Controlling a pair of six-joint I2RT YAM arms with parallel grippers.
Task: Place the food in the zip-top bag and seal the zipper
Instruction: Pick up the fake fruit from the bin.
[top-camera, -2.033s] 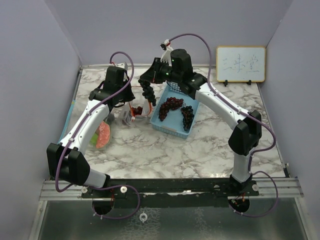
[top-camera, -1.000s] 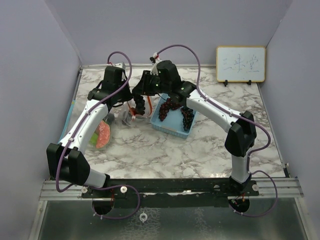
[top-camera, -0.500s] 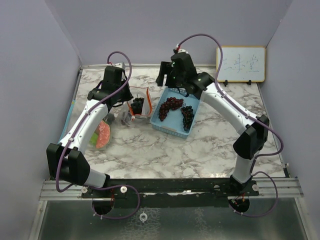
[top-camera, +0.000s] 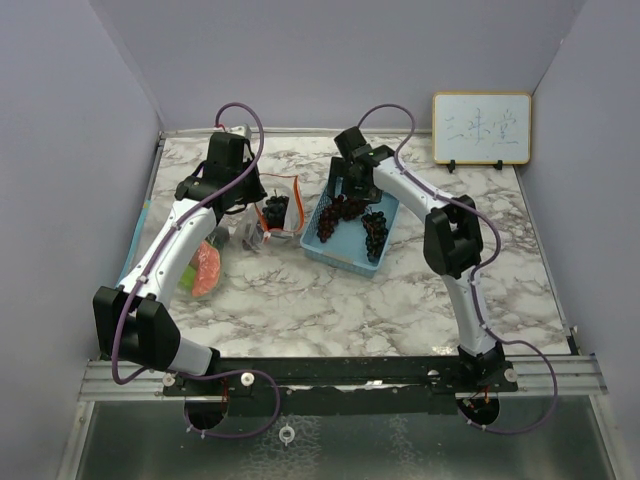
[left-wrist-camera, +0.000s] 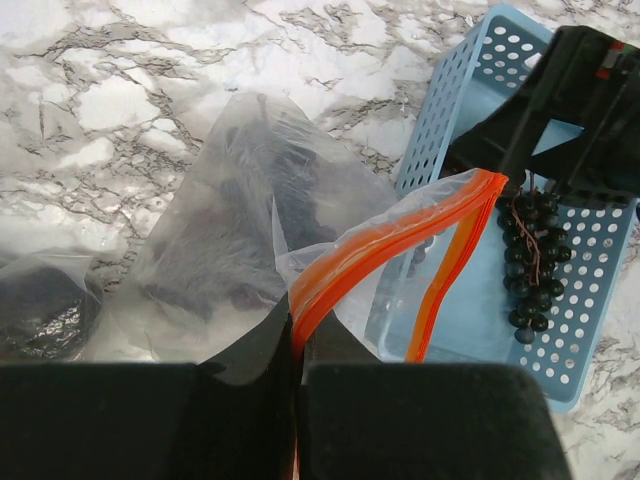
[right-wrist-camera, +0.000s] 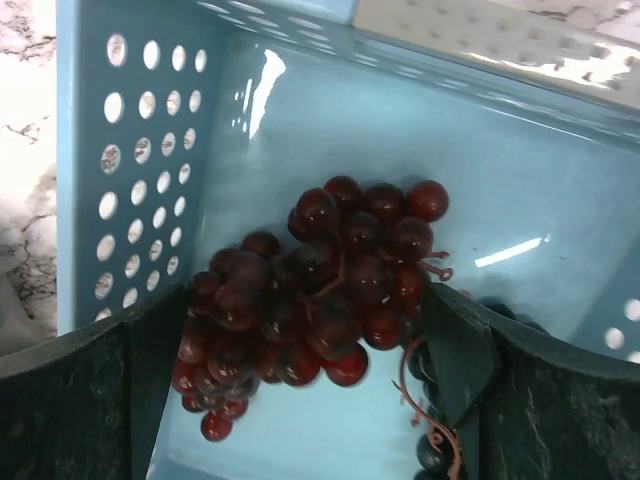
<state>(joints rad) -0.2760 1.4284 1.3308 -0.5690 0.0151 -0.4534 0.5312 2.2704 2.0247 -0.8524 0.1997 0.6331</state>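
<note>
My right gripper will come down onto the grape bunch's middle (right-wrist-camera: 308, 300) and close its fingers around it, because the reddish-purple grape bunch already lies between the open fingers.
The clear zip-top bag (top-camera: 272, 214) with an orange zipper stands open left of the basket, a dark grape bunch (left-wrist-camera: 243, 228) inside it. My left gripper (left-wrist-camera: 297, 338) is shut on the bag's orange zipper strip (left-wrist-camera: 380, 243) and holds the mouth up. My right gripper (right-wrist-camera: 300, 350) is open and low in the light-blue basket (right-wrist-camera: 130, 150). Its fingers (right-wrist-camera: 455, 345) stand on either side of a reddish-purple grape bunch (right-wrist-camera: 320, 290) without clamping it. A darker bunch (top-camera: 375, 232) lies beside it. A red watermelon wedge (top-camera: 206, 270) lies partly under my left arm.
A crumpled clear wrapper (left-wrist-camera: 40, 310) lies left of the bag. A small whiteboard (top-camera: 481, 128) stands at the back right against the wall. Purple enclosure walls close in the marble table (top-camera: 330, 300) on three sides.
My right gripper carried a dark grape bunch to the bag and let it go inside. It then swung back right, opened wide and came down over the reddish bunch in the basket. The left gripper kept its hold.
</note>
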